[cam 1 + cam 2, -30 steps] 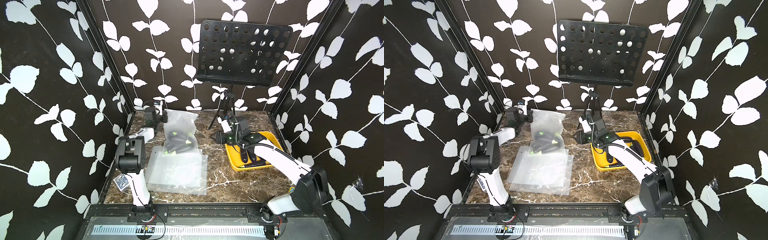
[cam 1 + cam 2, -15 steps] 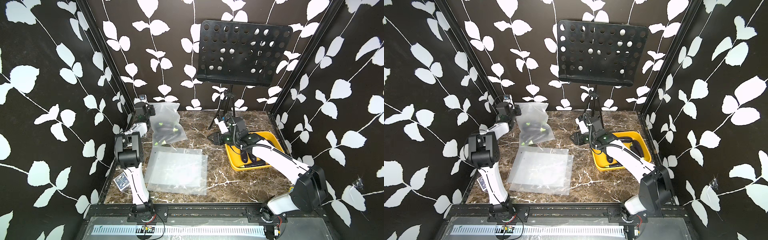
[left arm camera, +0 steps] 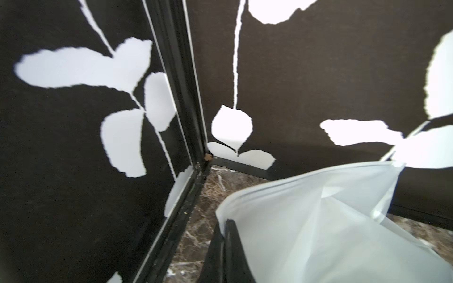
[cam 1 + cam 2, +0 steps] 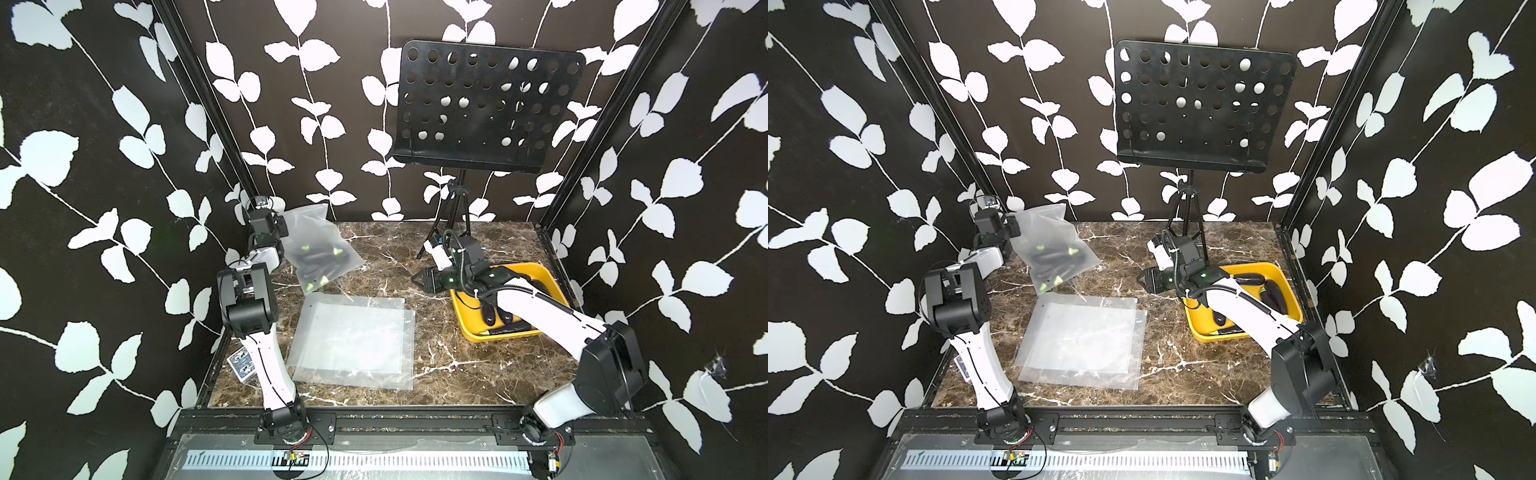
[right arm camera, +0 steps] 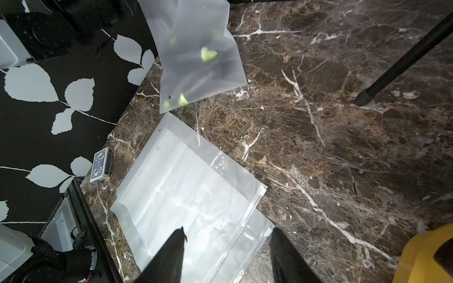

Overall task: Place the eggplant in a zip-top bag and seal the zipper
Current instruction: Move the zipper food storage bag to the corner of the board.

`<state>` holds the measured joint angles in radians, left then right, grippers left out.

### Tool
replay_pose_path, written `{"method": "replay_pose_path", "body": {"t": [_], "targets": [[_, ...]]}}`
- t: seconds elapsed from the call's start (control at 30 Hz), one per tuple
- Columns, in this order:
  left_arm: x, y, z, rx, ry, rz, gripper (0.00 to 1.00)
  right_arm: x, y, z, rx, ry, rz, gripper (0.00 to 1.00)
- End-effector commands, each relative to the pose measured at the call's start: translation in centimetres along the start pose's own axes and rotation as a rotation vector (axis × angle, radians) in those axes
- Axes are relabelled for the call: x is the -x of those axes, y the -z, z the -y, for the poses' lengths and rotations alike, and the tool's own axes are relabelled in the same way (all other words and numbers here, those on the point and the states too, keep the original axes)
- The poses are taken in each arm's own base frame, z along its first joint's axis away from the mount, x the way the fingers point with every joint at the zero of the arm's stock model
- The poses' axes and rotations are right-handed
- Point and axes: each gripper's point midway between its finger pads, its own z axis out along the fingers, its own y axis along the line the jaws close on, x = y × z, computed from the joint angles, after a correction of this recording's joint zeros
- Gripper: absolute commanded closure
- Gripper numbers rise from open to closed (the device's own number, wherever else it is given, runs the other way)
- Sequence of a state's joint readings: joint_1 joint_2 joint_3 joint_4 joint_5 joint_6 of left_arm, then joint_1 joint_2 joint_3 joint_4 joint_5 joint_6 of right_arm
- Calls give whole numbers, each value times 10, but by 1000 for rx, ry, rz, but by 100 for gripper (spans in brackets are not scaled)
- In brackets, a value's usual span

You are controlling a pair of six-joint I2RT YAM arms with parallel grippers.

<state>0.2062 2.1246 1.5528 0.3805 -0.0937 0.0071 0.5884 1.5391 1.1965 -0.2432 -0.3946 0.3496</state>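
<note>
The lower end of the eggplant bag is beside the flat empty bags, so my left gripper needs to move outward next, toward the far table corner between the walls, and let go of the eggplant bag.
A frosted zip-top bag (image 4: 316, 245) (image 4: 1050, 245) with dark eggplants (image 4: 318, 254) and their green stems inside hangs at the far left corner, its lower end down at the table. My left gripper (image 4: 283, 226) (image 4: 1014, 229) is shut on the bag's upper corner. In the left wrist view the closed fingertips (image 3: 226, 224) pinch the bag's edge (image 3: 318, 220). My right gripper (image 4: 417, 279) (image 4: 1144, 279) (image 5: 228, 232) is open and empty, hovering left of the yellow tray, apart from the bag (image 5: 196, 56).
Flat empty bags (image 4: 353, 336) (image 5: 186, 196) lie on the marble table's front left. The yellow tray (image 4: 465, 324) (image 4: 1198, 328) holds more eggplants (image 4: 1273, 293). A music stand (image 4: 486, 108) rises at the back, one leg (image 5: 404, 61) near my right gripper. Cards (image 4: 241, 365) sit by the left wall.
My left gripper has carried the filled bag from the table's back middle toward the far left corner. My right gripper has shifted slightly left and stayed open.
</note>
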Motion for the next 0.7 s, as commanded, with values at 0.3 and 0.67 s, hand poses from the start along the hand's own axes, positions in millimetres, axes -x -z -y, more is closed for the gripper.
{"method": "replay_pose_path", "body": {"t": [0.3,0.67], "targets": [[18,-19,-5,13,29,9,100,10,-1,-11,17,21,32,45],[-21,-20,-12,59,-8,-84,63,6,0,-11,8,21,21,45]]}}
